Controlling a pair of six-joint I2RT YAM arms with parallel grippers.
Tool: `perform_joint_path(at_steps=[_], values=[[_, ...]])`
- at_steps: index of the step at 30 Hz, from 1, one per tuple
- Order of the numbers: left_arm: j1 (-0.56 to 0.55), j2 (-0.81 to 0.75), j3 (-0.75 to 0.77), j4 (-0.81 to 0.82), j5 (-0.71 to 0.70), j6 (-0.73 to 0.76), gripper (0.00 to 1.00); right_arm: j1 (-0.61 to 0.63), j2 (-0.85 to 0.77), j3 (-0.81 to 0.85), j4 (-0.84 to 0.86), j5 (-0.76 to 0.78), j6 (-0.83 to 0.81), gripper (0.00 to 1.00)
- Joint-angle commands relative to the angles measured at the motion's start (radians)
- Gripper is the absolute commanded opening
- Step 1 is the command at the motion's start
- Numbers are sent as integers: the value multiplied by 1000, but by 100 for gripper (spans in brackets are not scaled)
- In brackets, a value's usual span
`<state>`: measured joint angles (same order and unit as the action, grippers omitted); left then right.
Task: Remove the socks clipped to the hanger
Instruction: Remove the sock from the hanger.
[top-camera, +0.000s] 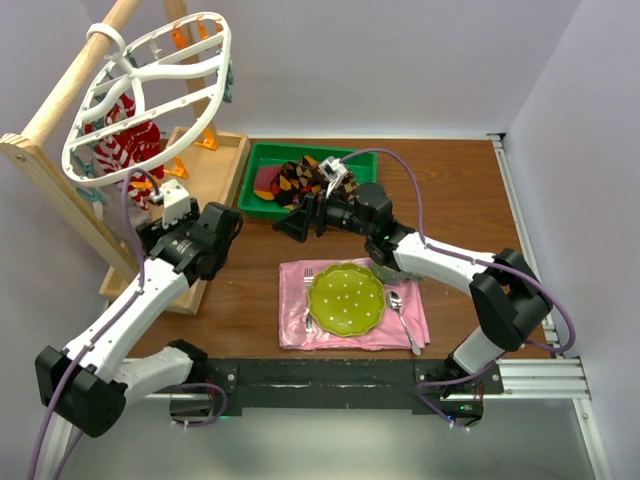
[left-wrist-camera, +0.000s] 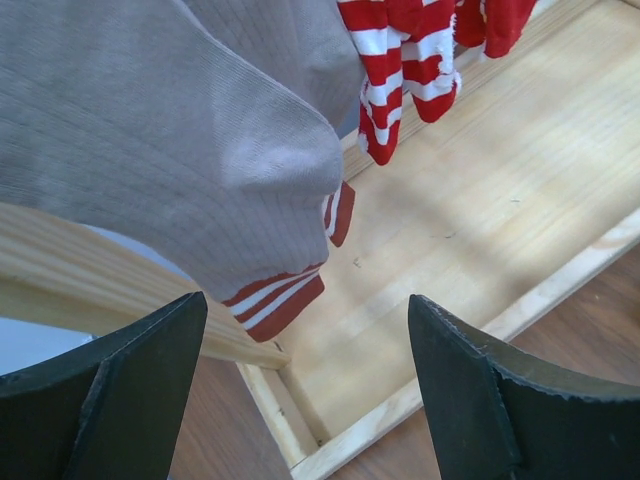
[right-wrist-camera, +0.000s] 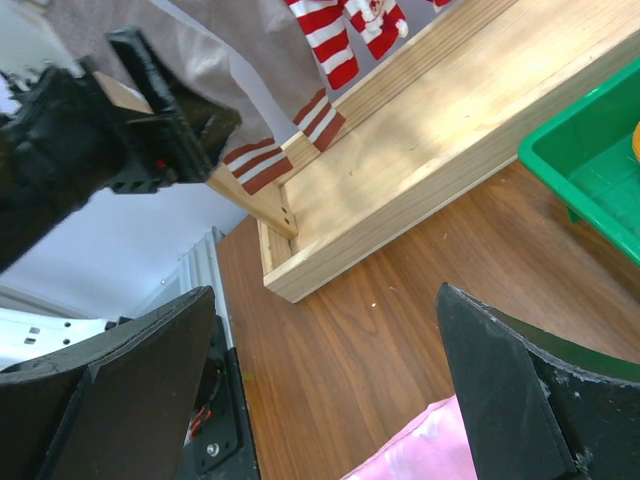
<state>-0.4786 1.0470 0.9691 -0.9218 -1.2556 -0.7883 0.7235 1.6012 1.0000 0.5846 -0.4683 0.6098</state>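
Observation:
The grey sock's red-and-white cuff hangs free below the robot's left gripper, so the left gripper will lower its open fingers around the sock's lower edge (left-wrist-camera: 276, 298) and close them.
The white oval hanger (top-camera: 150, 90) hangs from the wooden pole at the top left. A red-and-white striped sock (top-camera: 120, 150) hangs below it. In the left wrist view a grey sock (left-wrist-camera: 150, 130) with a red-and-white cuff hangs just above and ahead of my open, empty left gripper (left-wrist-camera: 305, 400), with the striped sock (left-wrist-camera: 400, 60) farther back. Dark argyle socks (top-camera: 305, 175) lie in the green tray (top-camera: 262, 158). My right gripper (top-camera: 292, 225) is open and empty, high over the table and pointing left towards the rack; it also shows in the right wrist view (right-wrist-camera: 330, 390).
The wooden rack's base tray (left-wrist-camera: 480, 220) lies under the hanging socks, and its slanted post (top-camera: 60, 190) stands left of my left arm. A pink napkin (top-camera: 300, 325) with a green plate (top-camera: 346, 299), fork and spoon lies in front of the arms.

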Motion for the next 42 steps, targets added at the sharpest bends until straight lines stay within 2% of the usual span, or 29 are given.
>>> perform_joint_path(at_steps=[1,5,8,10,13,14,18,24,32,42], values=[[20,63,-27,90,-88,-40,86,1,-12,8,20,-32,-16,96],[23,110,-76,46,-125,-198,86,1,-1,6,40,-47,-2,96],[28,159,-102,-58,-182,-408,86,1,2,6,35,-52,-2,96],[38,214,-98,-133,-202,-593,86,1,2,9,23,-50,-19,96],[49,307,-83,-379,-218,-884,86,1,5,11,14,-49,-27,96],[51,332,-76,-393,-222,-960,86,1,6,11,15,-49,-27,96],[51,363,-112,-393,-223,-1049,87,2,9,0,20,-41,-36,96],[25,349,-90,-393,-243,-1026,86,1,8,0,11,-26,-50,96],[-117,329,-90,-393,-254,-938,87,1,0,19,-9,-9,-59,96],[-114,232,-139,-393,-238,-930,84,2,-3,20,-14,-15,-62,96]])
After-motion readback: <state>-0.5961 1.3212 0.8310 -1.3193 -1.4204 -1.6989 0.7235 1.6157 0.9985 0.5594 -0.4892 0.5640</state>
